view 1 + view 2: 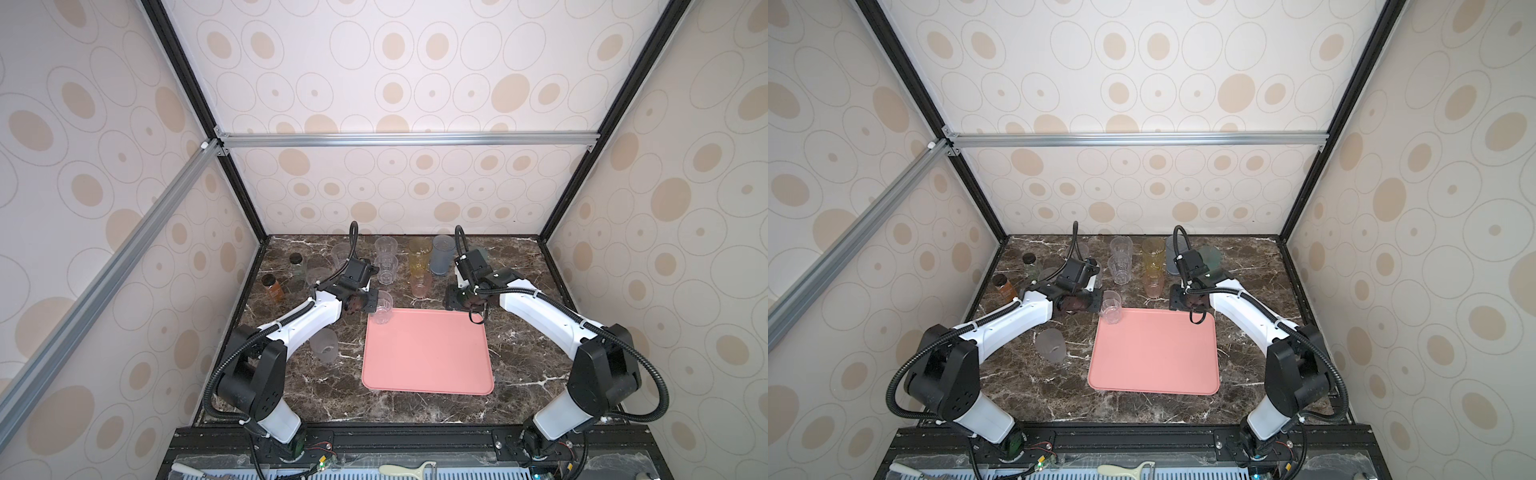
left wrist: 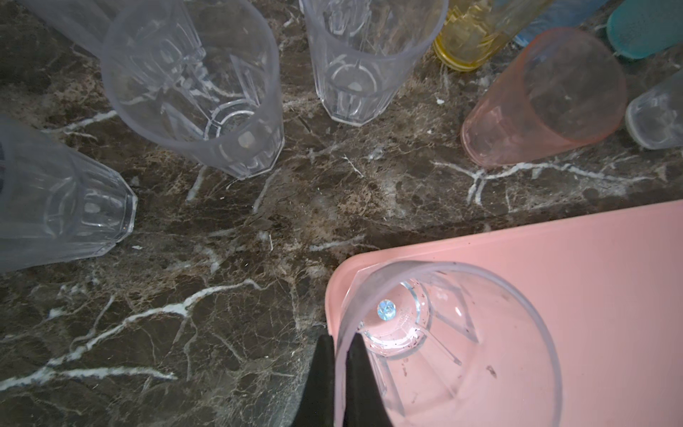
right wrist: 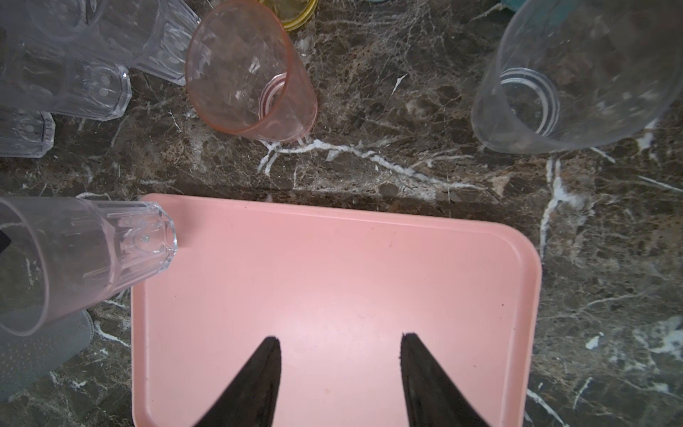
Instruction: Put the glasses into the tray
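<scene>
The tray's far corner (image 1: 380,322) (image 2: 387,317) lies below my left gripper, already under the upright glass's base. The left gripper brings the glass down onto it next and releases the glass's rim.
The salmon-pink tray (image 1: 428,353) (image 1: 1154,353) lies flat on the marble table. My left gripper (image 2: 342,338) (image 1: 376,305) is shut on the rim of a clear ribbed glass (image 2: 462,332) (image 1: 383,311) (image 3: 92,251), one finger inside and one outside. That glass stands upright over the tray's far left corner (image 2: 354,266); I cannot tell whether its base touches. My right gripper (image 3: 338,336) (image 1: 462,308) is open and empty above the tray's far right part (image 3: 369,258). Other glasses stand behind the tray: two clear ribbed (image 1: 386,249), amber (image 1: 419,251), blue-grey (image 1: 442,253), pink (image 1: 420,284) (image 3: 251,74).
A frosted glass (image 1: 324,345) stands left of the tray beside my left arm. Two black-capped bottles (image 1: 297,266) (image 1: 274,286) stand at the far left. A teal glass (image 1: 1208,255) sits behind my right wrist. A large clear glass (image 3: 554,85) stands right of the pink one.
</scene>
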`<state>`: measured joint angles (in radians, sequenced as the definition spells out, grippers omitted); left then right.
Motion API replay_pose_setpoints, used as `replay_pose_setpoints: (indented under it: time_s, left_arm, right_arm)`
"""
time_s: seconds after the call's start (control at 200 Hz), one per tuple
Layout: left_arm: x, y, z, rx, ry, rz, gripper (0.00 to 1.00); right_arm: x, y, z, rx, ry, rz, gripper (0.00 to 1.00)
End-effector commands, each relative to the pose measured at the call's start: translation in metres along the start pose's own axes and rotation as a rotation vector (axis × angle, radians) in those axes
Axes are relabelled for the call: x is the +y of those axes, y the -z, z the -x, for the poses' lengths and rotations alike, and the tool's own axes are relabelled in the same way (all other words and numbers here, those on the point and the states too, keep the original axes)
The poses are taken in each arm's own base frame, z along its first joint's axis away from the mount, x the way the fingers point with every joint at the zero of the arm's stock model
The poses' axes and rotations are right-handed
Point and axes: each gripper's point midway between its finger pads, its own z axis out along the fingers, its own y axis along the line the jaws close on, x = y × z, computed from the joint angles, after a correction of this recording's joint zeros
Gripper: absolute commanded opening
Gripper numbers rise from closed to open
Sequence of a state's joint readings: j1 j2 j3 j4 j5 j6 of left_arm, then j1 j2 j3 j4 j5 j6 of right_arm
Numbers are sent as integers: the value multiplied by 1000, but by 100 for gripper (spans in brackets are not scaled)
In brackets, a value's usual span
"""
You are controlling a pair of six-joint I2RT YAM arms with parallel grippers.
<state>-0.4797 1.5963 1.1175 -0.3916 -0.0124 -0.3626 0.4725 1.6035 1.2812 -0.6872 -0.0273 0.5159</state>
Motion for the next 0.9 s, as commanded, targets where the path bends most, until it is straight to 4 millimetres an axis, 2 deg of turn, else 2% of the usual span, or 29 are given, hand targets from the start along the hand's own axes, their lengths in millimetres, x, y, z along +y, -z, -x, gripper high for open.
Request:
replay_pose_setpoints:
  time_s: [0.0, 0.265, 0.425, 0.535, 0.615, 0.68, 0.815, 0.895]
  left_arm:
    - [0, -3, -2, 2, -20, 10, 0]
    - [1, -8, -6, 0, -20, 13, 1]
    - [-6, -1, -1, -14, -23, -25, 23]
    - [-16, 16, 11, -39, -20, -80, 36]
    - [-22, 32, 24, -59, -31, -105, 44]
    - [-19, 45, 36, -91, -47, -83, 47]
    - [0, 69, 62, -230, -66, -3, 53]
    - [14, 79, 71, -334, -75, 67, 59]
  right_arm:
    - [9, -2, 2, 2, -3, 9, 55]
    - [12, -4, 2, 3, 4, 12, 55]
    - [17, -2, 4, -3, 6, 22, 55]
    - [23, 6, 16, -17, -1, 21, 54]
    - [36, 12, 27, 18, 0, 39, 54]
    - [50, 13, 32, 67, 5, 36, 54]
    - [81, 7, 46, 65, -24, 47, 55]
    - [101, 0, 59, 59, -85, 102, 56]
